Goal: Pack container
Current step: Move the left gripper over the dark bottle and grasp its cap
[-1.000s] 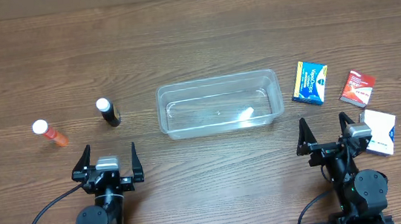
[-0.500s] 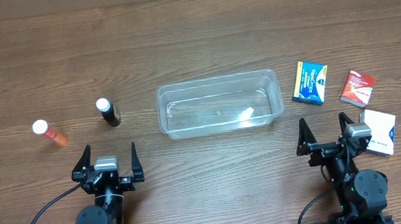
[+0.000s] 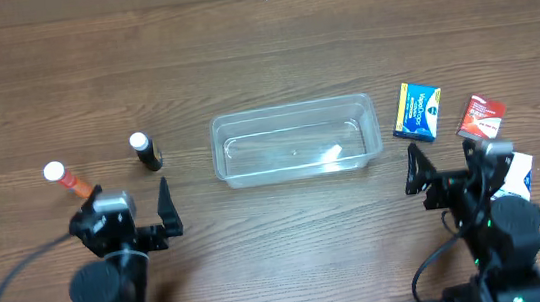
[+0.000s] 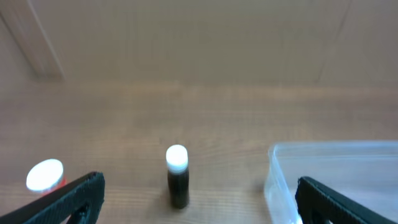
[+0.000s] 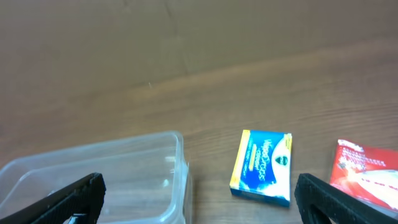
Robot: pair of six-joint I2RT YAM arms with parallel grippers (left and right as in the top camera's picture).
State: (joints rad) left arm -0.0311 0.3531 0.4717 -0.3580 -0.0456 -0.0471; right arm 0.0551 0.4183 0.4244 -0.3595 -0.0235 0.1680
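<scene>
My left gripper rises and reaches outward next, tilts its fingers down, then lowers them over the black bottle's white cap (image 3: 139, 142) (image 4: 177, 158), since the bottle stands upright.
The clear plastic container (image 3: 295, 141) lies empty at the table's middle; its edge shows in the left wrist view (image 4: 273, 180) and the right wrist view (image 5: 124, 168). A black bottle with a white cap (image 3: 145, 151) (image 4: 178, 176) stands left of it, and an orange bottle with a white cap (image 3: 67, 179) (image 4: 45, 177) stands farther left. A blue-yellow box (image 3: 417, 111) (image 5: 261, 167), a red box (image 3: 481, 117) (image 5: 367, 171) and a white-blue box (image 3: 516, 177) lie to the right. My left gripper (image 3: 124, 215) (image 4: 199, 205) is open and empty below the bottles. My right gripper (image 3: 450, 166) (image 5: 199, 205) is open and empty below the boxes.
The wooden table (image 3: 260, 51) stretches bare behind the objects. Black cables (image 3: 3, 285) trail from the arm bases at the front edge.
Both arms have risen from rest. The left gripper has swung left toward the orange bottle and the right gripper up and right toward the boxes. No object has moved.
</scene>
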